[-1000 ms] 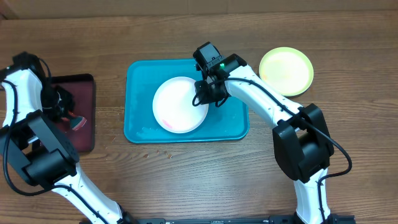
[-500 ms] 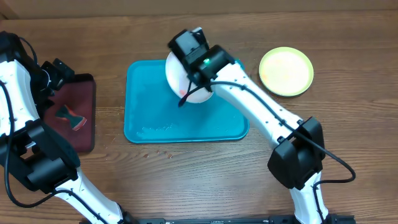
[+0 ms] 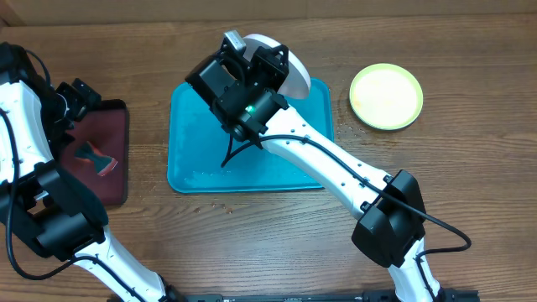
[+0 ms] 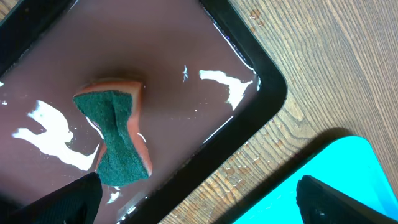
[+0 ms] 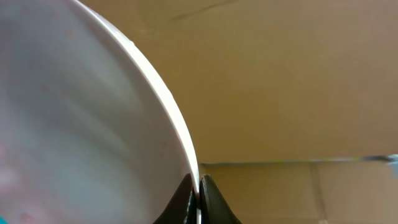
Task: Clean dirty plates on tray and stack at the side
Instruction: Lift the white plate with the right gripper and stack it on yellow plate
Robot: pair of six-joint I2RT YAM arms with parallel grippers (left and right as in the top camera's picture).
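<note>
The yellow-green plate lies flat beside the tray, so my right gripper will swing toward the yellow-green plate (image 3: 386, 96), turn the white plate level, lower it on top and let go.
My right gripper (image 5: 198, 198) is shut on the rim of the white plate (image 5: 81, 124), pinching the edge between both fingers. In the overhead view that plate (image 3: 285, 63) is held up on edge above the far side of the turquoise tray (image 3: 252, 159), half hidden by the raised right arm. No plate lies on the tray. The yellow-green plate (image 3: 386, 96) lies flat on the table to the tray's right. My left gripper (image 4: 202, 202) hangs open above the far corner of a maroon tray (image 4: 186, 56), with nothing between its fingers.
A green and orange sponge (image 4: 115, 140) lies loose on the wet maroon tray (image 3: 101, 126) at the left. A strip of wood table separates that tray from the turquoise tray (image 4: 336, 168). A cardboard wall stands behind the table.
The right arm lifted the white plate off the turquoise tray and tipped it up on edge. My left gripper opened, left the sponge on the maroon tray and rose.
</note>
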